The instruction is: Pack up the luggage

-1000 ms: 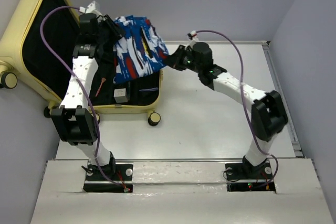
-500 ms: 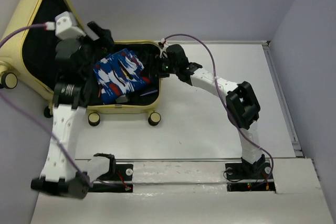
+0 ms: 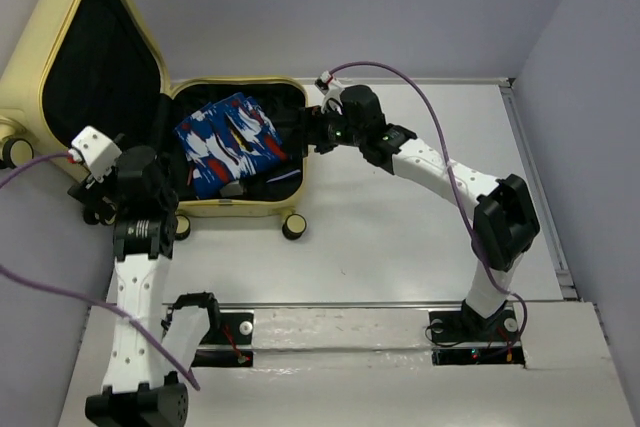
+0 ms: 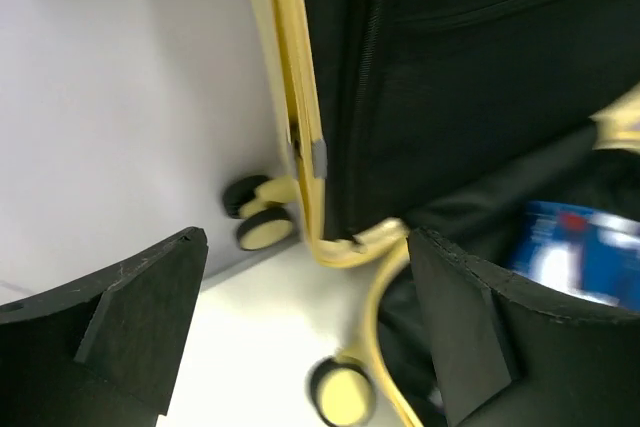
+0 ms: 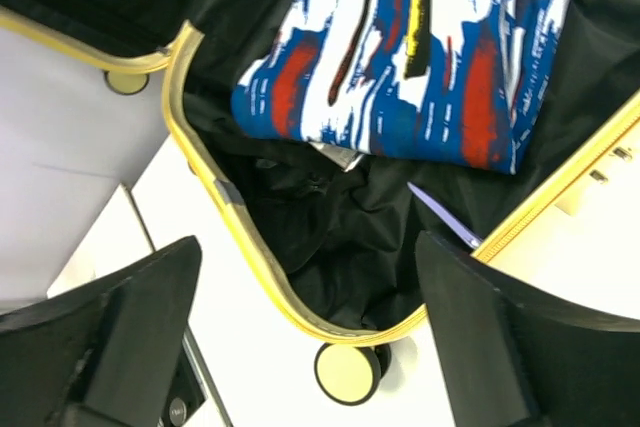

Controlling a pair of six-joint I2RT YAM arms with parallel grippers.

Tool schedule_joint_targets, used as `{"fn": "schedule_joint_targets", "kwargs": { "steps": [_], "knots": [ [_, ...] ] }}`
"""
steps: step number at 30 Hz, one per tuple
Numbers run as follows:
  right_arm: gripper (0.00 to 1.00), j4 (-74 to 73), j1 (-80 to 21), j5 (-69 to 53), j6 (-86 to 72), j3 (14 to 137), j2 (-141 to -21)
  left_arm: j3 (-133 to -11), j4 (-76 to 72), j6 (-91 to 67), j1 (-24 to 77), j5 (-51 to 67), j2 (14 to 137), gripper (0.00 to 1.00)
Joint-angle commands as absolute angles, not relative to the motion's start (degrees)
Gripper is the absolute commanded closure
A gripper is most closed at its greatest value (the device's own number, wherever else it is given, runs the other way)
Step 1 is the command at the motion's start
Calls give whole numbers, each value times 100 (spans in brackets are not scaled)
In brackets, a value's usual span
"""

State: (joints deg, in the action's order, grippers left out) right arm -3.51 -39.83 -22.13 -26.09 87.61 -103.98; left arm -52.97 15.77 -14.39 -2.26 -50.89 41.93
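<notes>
I will next move my right gripper to the right in its wrist view and lower its open fingers astride the lower shell's yellow zipper rim (image 3: 304, 164), below it there.
The luggage (image 3: 62, 7) is a pale-yellow suitcase lying open at the back left, its black-lined lid propped up. A blue, white and red patterned packet (image 3: 228, 142) lies in its lower half, free of both grippers. My left gripper (image 3: 100, 197) hangs open by the near left corner. Its wrist view shows the yellow rim (image 4: 290, 77), two wheels and an edge of the packet (image 4: 580, 247). My right gripper (image 3: 310, 133) is open over the case's right edge. It looks down on the packet (image 5: 420, 57) and the rim (image 5: 205, 162).
Black-and-yellow wheels (image 3: 293, 226) stick out at the case's near edge. Small items lie under and beside the packet, among them a grey box (image 3: 232, 188) and a thin lilac strip (image 5: 440, 215). The white table (image 3: 420, 217) runs right to a raised border.
A second ago both grippers held the packet above the case. Both have let go and it lies inside. The left arm has drawn back to the near left corner.
</notes>
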Motion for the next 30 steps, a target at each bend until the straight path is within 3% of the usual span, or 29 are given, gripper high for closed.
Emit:
{"fn": "schedule_joint_targets", "kwargs": {
  "steps": [1, 13, 17, 18, 19, 20, 24, 26, 27, 28, 29, 30],
  "knots": [
    [1, -62, -4025, -2654, -2347, 8596, -10169, -5738, 1028, -1204, -737, -5827, 5181, 6],
    [0, -202, -3842, -2531, -2232, 8622, -10476, -6881, 747, -545, -1345, -5792, 6565, 17],
    [0, -606, -3727, -2172, -2171, 8806, -10827, -6961, 738, -510, -1336, -5810, 6794, 52],
    [0, -659, -3727, -2049, -2101, 8850, -10898, -6978, 721, -536, -1345, -5766, 6811, 68],
    [0, -764, -3727, -1926, -2083, 8955, -11072, -6996, 764, -571, -1345, -5653, 6846, 76],
    [0, -799, -3727, -1881, -2074, 9008, -11170, -7031, 791, -658, -1345, -5556, 6847, 94],
    [3, -949, -3727, -1486, -2101, 9193, -11592, -6988, 932, -835, -1074, -5159, 6672, 94],
    [13, -1019, -3727, -1371, -2127, 9263, -11803, -6847, 739, -748, -486, -5159, 6356, 94],
    [28, -1020, -3727, -1458, -2136, 9325, -11926, -6647, 608, -530, -240, -5159, 6076, 94],
    [28, -1011, -3727, -1529, -2162, 9360, -11927, -6523, 459, -371, 41, -5177, 5925, 94],
    [60, -1019, -3727, -1555, -2214, 9386, -12031, -6400, 222, -230, 766, -5281, 5802, 94],
    [73, -1020, -3727, -1538, -2232, 9413, -12076, -6181, 141, -107, 1087, -5291, 5548, 94]
  ]
}}
